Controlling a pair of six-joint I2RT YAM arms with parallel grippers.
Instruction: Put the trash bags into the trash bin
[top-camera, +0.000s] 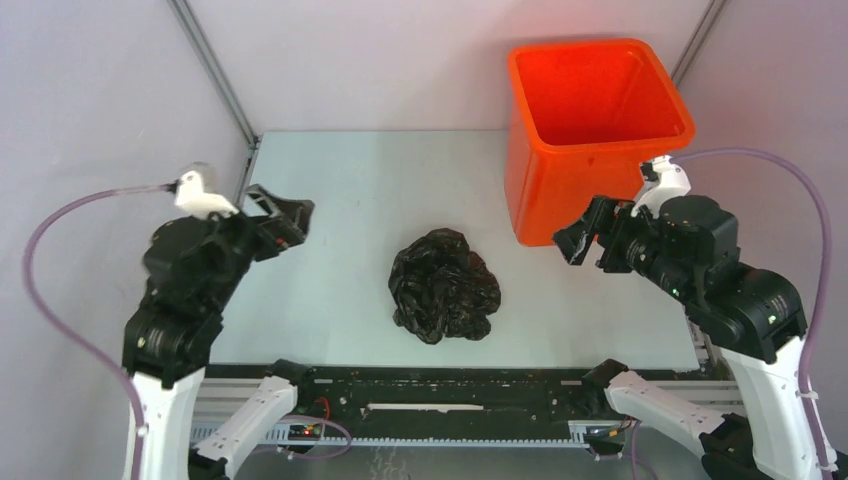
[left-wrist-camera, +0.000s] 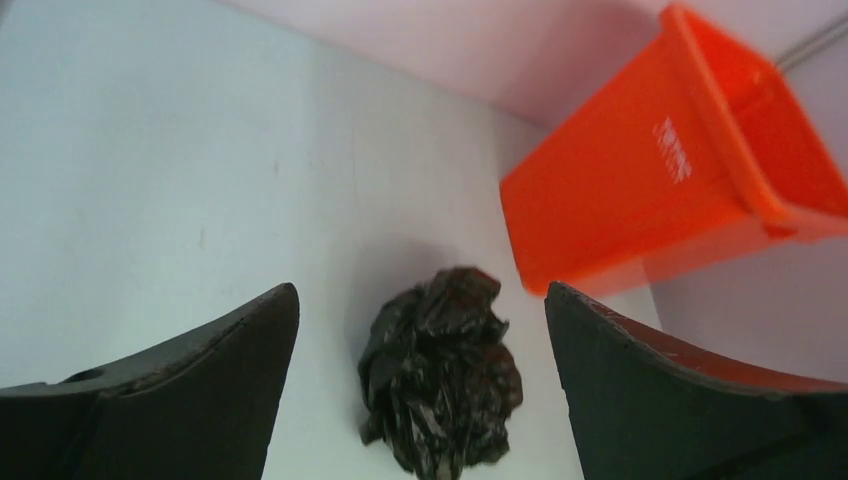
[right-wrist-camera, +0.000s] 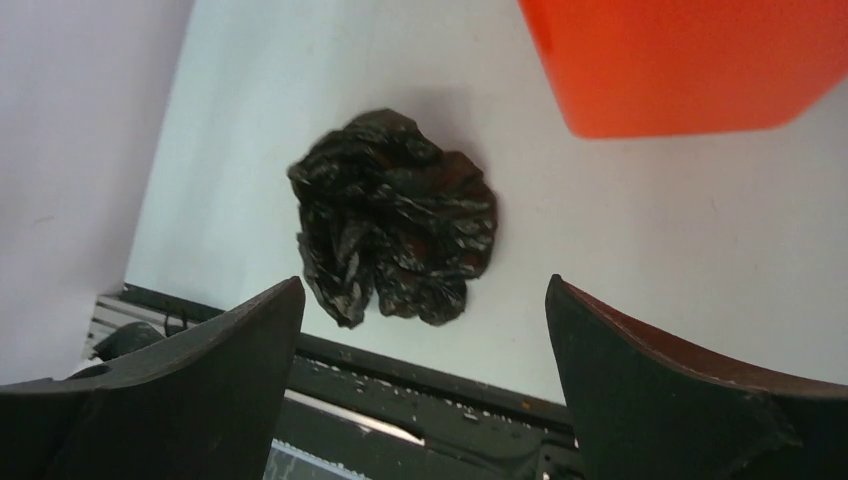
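Observation:
The black trash bag is below my left gripper and to its right in the top view, so I next move down and across onto the trash bag's facing side (top-camera: 411, 271) (left-wrist-camera: 403, 330).
The black trash bag (top-camera: 444, 285) lies crumpled in a ball on the table's middle, apart from both arms. It shows in the left wrist view (left-wrist-camera: 440, 372) and the right wrist view (right-wrist-camera: 392, 217). The orange trash bin (top-camera: 592, 125) stands upright and open at the back right; it also shows in the left wrist view (left-wrist-camera: 665, 165) and the right wrist view (right-wrist-camera: 680, 60). My left gripper (top-camera: 282, 214) is open and empty, above the table left of the bag. My right gripper (top-camera: 582, 236) is open and empty, right of the bag, just in front of the bin.
The pale table (top-camera: 350, 190) is bounded by light walls and metal frame posts (top-camera: 215, 70). A black rail (top-camera: 440, 385) runs along the near edge, between the arm bases.

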